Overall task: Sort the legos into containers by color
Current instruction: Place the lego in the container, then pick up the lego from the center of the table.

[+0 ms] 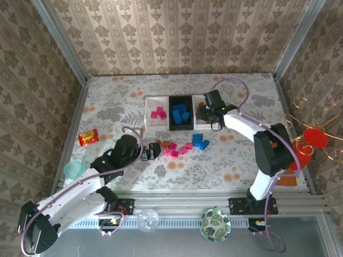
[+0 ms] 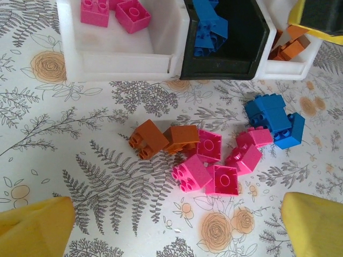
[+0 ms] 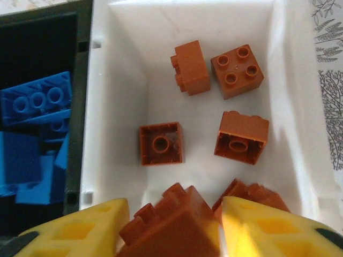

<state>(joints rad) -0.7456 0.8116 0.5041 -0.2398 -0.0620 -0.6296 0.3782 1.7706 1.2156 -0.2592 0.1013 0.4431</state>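
Note:
My left gripper moves outward and down next, and its open fingers go around the orange-brown lego at the pile's end (image 1: 159, 143) (image 2: 148, 139), because that one lies clear of the pink legos.
Three joined containers stand mid-table: a white tray (image 1: 150, 115) with pink legos (image 2: 115, 10), a black tray (image 1: 172, 126) with blue legos (image 3: 37, 101), and a white tray (image 3: 284, 107) with several orange-brown legos (image 3: 236, 69). My right gripper (image 3: 174, 227) hangs over that right tray, fingers parted, an orange-brown brick (image 3: 166, 233) tilted loosely between them. Loose legos lie in front of the trays: two orange-brown (image 2: 149, 138), several pink (image 2: 206, 160), a few blue (image 2: 273, 118). My left gripper (image 2: 177, 225) is open just short of the pile, nothing between its fingers.
A red-orange snack packet (image 1: 88, 137) and a teal cup (image 1: 73, 169) lie at the left. A red ornament with wire loops (image 1: 313, 139) stands at the right edge. A glass bowl (image 1: 148, 219) and a leaf-patterned plate (image 1: 215, 225) sit by the arm bases.

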